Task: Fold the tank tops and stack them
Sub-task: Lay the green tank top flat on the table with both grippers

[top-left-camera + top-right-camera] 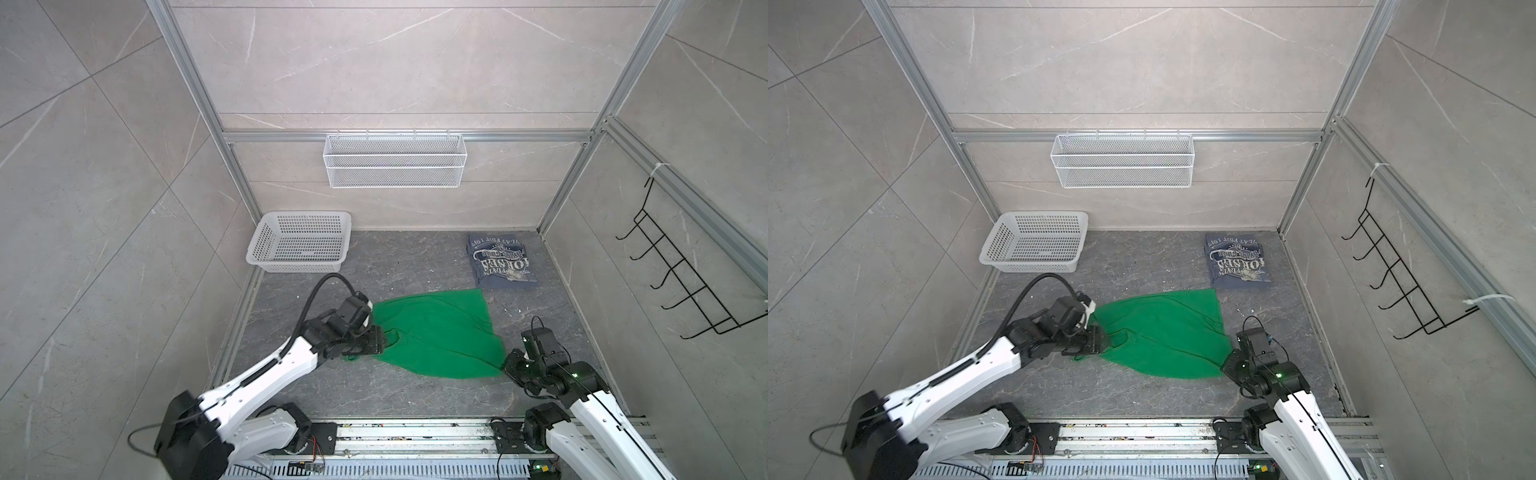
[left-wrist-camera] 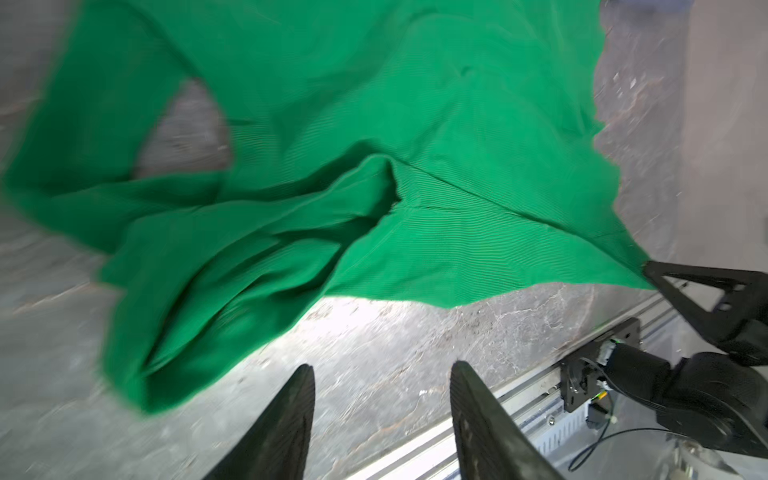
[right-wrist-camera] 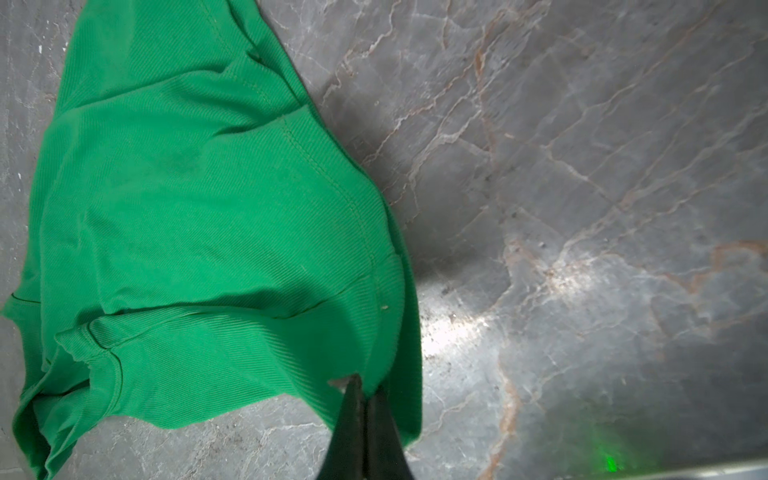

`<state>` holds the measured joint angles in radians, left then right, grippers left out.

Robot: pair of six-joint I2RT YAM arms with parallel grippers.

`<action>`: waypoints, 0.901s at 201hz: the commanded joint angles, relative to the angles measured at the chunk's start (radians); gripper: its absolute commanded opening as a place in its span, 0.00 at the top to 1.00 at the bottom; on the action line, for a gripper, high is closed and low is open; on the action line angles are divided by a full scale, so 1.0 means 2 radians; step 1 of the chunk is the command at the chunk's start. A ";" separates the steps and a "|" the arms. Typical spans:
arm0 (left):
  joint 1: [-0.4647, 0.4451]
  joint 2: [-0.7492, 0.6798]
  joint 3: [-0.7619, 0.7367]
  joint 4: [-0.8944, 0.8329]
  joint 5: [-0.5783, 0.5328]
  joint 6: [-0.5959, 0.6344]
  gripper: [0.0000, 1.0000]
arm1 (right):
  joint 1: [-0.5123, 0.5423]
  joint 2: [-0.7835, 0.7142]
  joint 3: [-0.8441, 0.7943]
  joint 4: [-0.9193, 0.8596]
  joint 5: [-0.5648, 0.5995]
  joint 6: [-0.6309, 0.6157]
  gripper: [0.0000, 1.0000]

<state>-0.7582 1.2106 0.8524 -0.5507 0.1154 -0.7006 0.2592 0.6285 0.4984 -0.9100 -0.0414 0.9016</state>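
Note:
I will lower my left gripper toward the tank top's middle, because its fingers are on both sides of bare floor and the green tank top's raised hemmed edge (image 1: 392,336) (image 2: 390,170) is below it that way.
The green tank top (image 1: 436,332) (image 1: 1163,332) lies rumpled mid-floor in both top views, its strap end bunched at the left. My left gripper (image 1: 383,338) (image 2: 380,368) hovers at that left edge, open, with only bare floor between its fingers (image 2: 291,411). My right gripper (image 1: 505,365) (image 3: 365,384) is shut on the top's near right corner, which it holds lifted and taut; the cloth (image 3: 187,208) drapes away from its tips. The slate-blue tank top (image 1: 503,262) (image 1: 1237,262), print side up, lies folded at the back right, apart from both grippers.
A white perforated basket (image 1: 305,214) stands at the back left. A wire basket (image 1: 395,162) hangs on the back wall. A black hook rack (image 1: 681,274) sticks out from the right wall. The arms' mounting rail (image 1: 415,432) runs along the front edge.

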 commanded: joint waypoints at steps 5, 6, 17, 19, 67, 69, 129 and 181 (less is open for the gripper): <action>-0.019 0.082 0.044 0.044 -0.042 0.001 0.46 | -0.002 -0.001 0.013 0.002 0.011 -0.005 1.00; -0.019 0.085 0.045 0.044 -0.042 0.002 0.47 | -0.002 -0.001 0.013 0.002 0.012 -0.005 1.00; -0.020 0.122 0.061 0.051 -0.046 0.008 0.48 | -0.001 -0.003 0.012 0.002 0.015 -0.007 1.00; -0.021 0.127 0.064 0.051 -0.048 0.009 0.48 | -0.001 -0.004 0.012 0.001 0.016 -0.006 1.00; -0.022 0.205 0.081 0.092 -0.052 0.036 0.50 | -0.001 -0.010 0.009 0.003 0.018 -0.016 1.00; -0.022 0.207 0.081 0.095 -0.051 0.037 0.51 | -0.001 -0.010 0.008 0.004 0.019 -0.015 1.00; -0.024 0.244 0.093 0.108 -0.031 0.038 0.59 | -0.002 -0.007 0.008 0.003 0.019 -0.020 1.00; -0.026 0.251 0.089 0.111 -0.025 0.036 0.68 | -0.002 -0.009 0.014 0.000 0.025 -0.021 1.00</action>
<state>-0.8036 1.7149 1.0130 -0.3428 0.0540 -0.6426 0.2592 0.6178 0.4992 -0.9077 -0.0216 0.8783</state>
